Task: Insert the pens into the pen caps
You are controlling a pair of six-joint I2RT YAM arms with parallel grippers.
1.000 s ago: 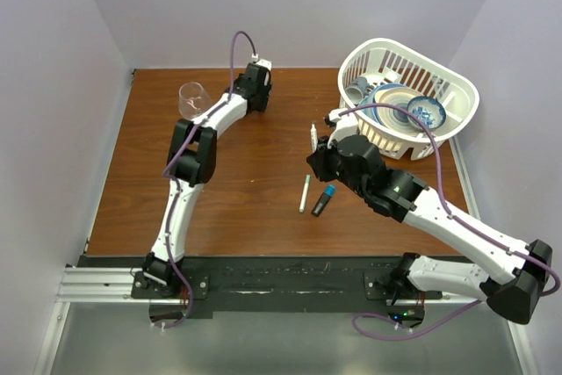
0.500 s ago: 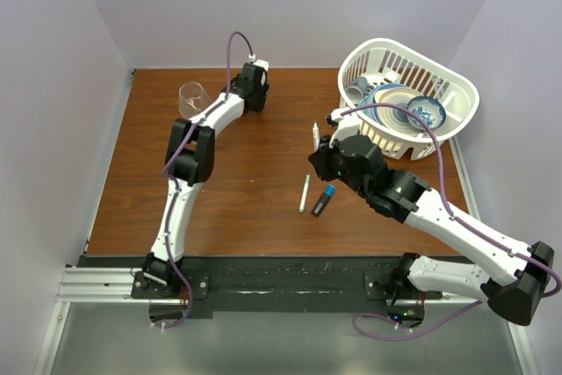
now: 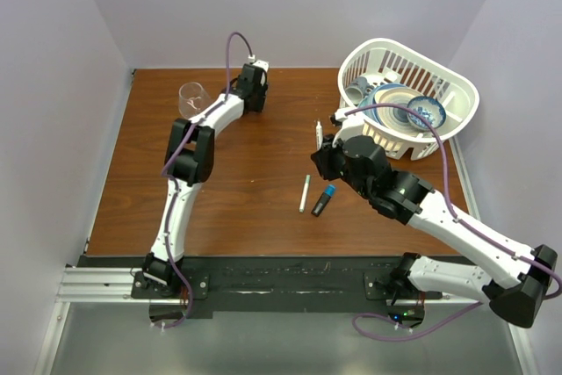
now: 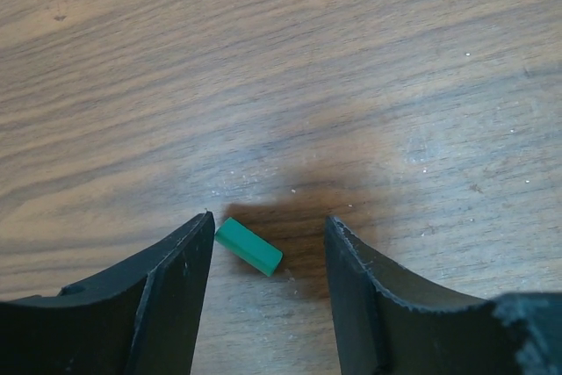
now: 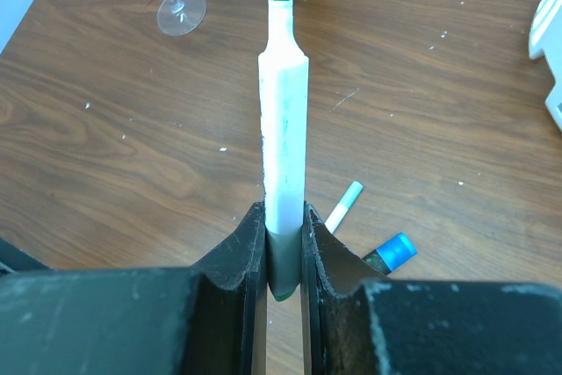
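Note:
My left gripper has the cap deep between its fingers, so I'll pull the gripper slightly back toward my base and close it on the green cap's near end point(image 4: 270, 261).
My right gripper point(image 5: 283, 212) is shut on the lower end of a white pen point(image 5: 283, 129) whose bare green tip points away from me; from above, that pen point(image 3: 317, 134) sticks out past the gripper point(image 3: 320, 148). My left gripper point(image 4: 269, 220) is open and straddles a small green cap point(image 4: 248, 246) lying flat on the wood, close to the left finger. In the top view the left gripper point(image 3: 254, 85) is at the far middle of the table. A second white pen point(image 3: 305, 192) and a black marker point(image 3: 321, 204) with a blue end lie at the table's centre.
A white basket point(image 3: 457, 98) of dishes stands at the back right, close behind my right arm. A clear glass point(image 3: 193, 98) stands at the back left beside my left arm. Grey walls enclose the brown table point(image 3: 140, 191) on three sides.
The left jaws have narrowed a little around the green cap. My right gripper and its pen have drifted slightly to the right.

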